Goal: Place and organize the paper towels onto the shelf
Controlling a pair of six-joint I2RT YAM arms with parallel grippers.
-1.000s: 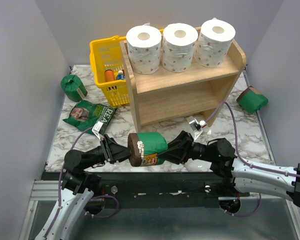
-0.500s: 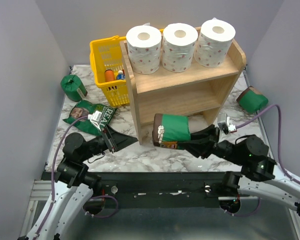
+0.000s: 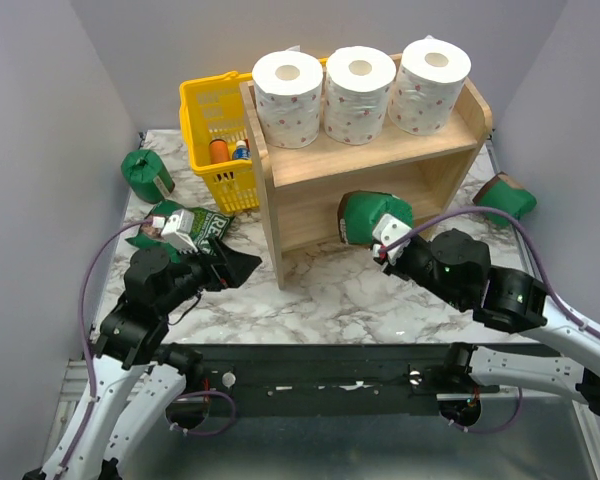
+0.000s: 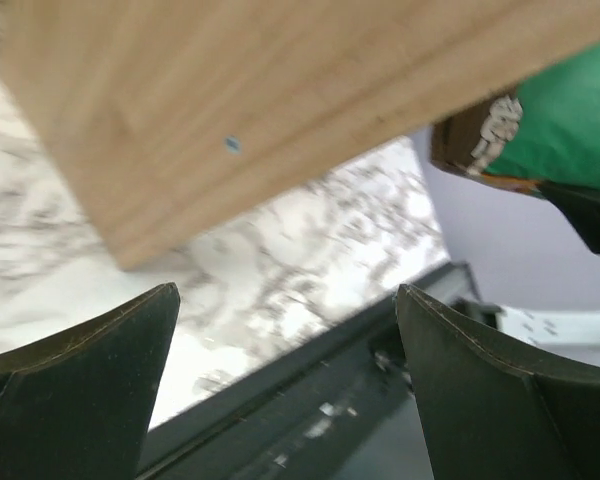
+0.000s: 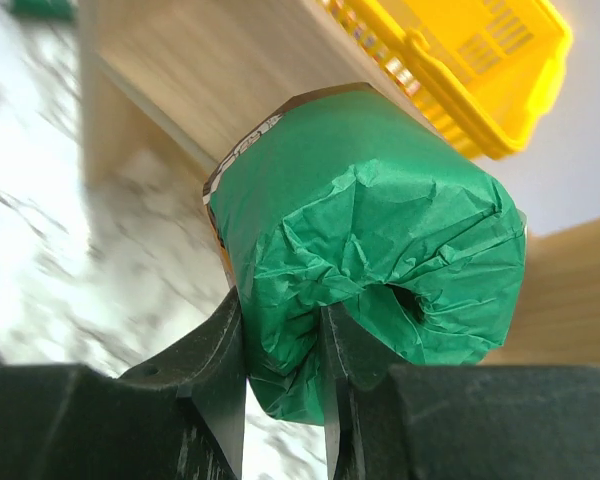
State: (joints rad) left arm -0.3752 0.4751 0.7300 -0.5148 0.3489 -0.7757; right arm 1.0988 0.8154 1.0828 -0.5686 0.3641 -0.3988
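Outward of my right gripper and to its right in the top view is the lower level's bare end: I will push the roll in there and release it.
Three white dotted paper towel rolls stand on the top tier of the wooden shelf. My right gripper is shut on a green-wrapped roll and holds it at the mouth of the lower tier; in the right wrist view the fingers pinch the roll's crumpled end. My left gripper is open and empty beside the shelf's left front corner. Two more green rolls lie on the table, one far left, one far right.
A yellow basket with bottles stands left of the shelf. A flat green bag lies in front of it, under my left arm. The marble table's front edge meets a black rail. Grey walls close both sides.
My left gripper let go of the green roll and pulled back left. My right gripper carried the roll away from the front edge up to the shelf's lower tier.
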